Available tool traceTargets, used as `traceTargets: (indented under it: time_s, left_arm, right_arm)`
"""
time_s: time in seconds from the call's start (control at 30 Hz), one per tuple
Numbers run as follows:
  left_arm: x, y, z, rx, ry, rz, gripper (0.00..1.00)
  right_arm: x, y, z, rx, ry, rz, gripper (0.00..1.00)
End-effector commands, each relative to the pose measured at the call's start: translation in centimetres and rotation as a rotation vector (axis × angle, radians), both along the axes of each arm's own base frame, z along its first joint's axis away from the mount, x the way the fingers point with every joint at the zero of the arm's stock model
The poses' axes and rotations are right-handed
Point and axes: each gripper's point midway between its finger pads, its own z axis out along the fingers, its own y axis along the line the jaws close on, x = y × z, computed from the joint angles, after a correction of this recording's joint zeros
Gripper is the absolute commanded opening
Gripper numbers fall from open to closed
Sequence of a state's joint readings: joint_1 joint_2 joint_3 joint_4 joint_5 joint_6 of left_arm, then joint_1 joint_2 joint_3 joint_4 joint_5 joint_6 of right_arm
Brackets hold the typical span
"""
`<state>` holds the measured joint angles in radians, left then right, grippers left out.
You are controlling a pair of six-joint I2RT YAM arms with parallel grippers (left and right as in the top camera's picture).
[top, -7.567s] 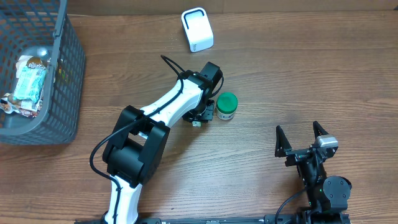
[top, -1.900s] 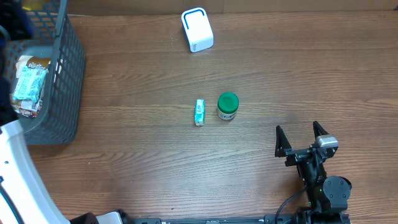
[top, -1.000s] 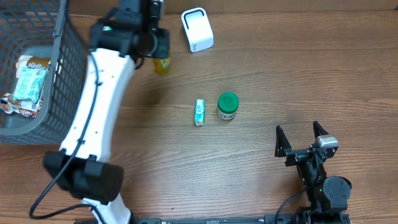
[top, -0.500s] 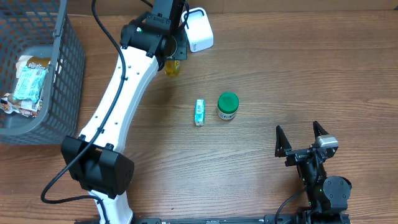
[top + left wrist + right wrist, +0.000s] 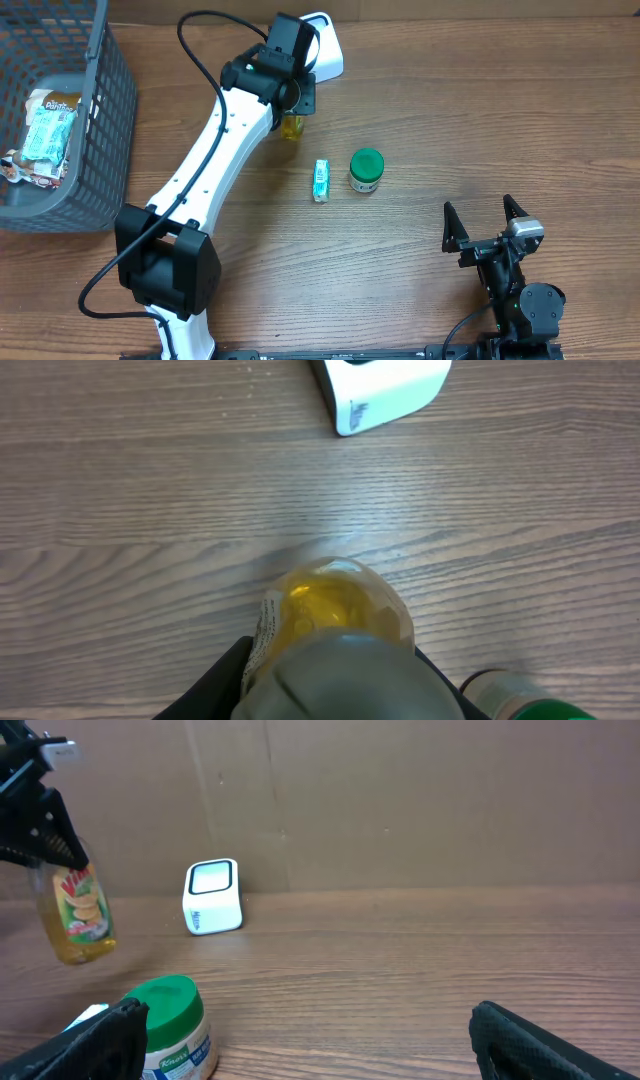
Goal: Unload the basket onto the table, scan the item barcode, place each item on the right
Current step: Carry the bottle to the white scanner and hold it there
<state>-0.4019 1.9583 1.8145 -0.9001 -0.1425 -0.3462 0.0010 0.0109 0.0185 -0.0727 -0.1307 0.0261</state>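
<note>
My left gripper will next bring the bottle (image 5: 335,605) back and down onto the empty wood just beyond the white-green packet.
A small bottle of yellow liquid (image 5: 291,127) hangs upright just above the table, with my left gripper (image 5: 295,101) shut on its top. In the left wrist view the bottle (image 5: 335,605) fills the space between the dark fingers (image 5: 215,688). The white scanner (image 5: 328,50) stands at the back edge, just beyond and right of the bottle, partly covered by the arm. From the right wrist, the bottle (image 5: 78,915) hangs left of the scanner (image 5: 212,897). My right gripper (image 5: 485,222) rests open and empty at the front right.
A green-lidded jar (image 5: 366,170) and a small white-green packet (image 5: 320,181) lie mid-table, in front of the bottle. A grey wire basket (image 5: 105,130) holding a snack packet (image 5: 45,130) stands at the far left.
My left arm has swung right from the basket side with the yellow bottle and carried it down to the front of the scanner. The right arm has not moved.
</note>
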Motion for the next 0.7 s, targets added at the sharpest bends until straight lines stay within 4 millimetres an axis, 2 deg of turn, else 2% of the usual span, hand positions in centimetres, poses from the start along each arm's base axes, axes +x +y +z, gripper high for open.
traceTargets:
  time_s: [0.0, 0.4, 0.67]
  left_arm:
    - [-0.3, -0.5, -1.1, -0.013, 0.014, 0.027, 0.29]
    - [-1.7, -2.2, -5.2, -0.025, 0.036, 0.037, 0.33]
    - [-2.4, -2.0, -6.6, -0.011, 0.063, 0.034, 0.37]
  right_arm:
    - [0.0, 0.2, -0.3, -0.001, 0.002, 0.007, 1.0]
    - [0.0, 0.1, -0.3, -0.001, 0.002, 0.006, 1.0]
    - [0.0, 0.1, -0.3, -0.001, 0.002, 0.006, 1.0]
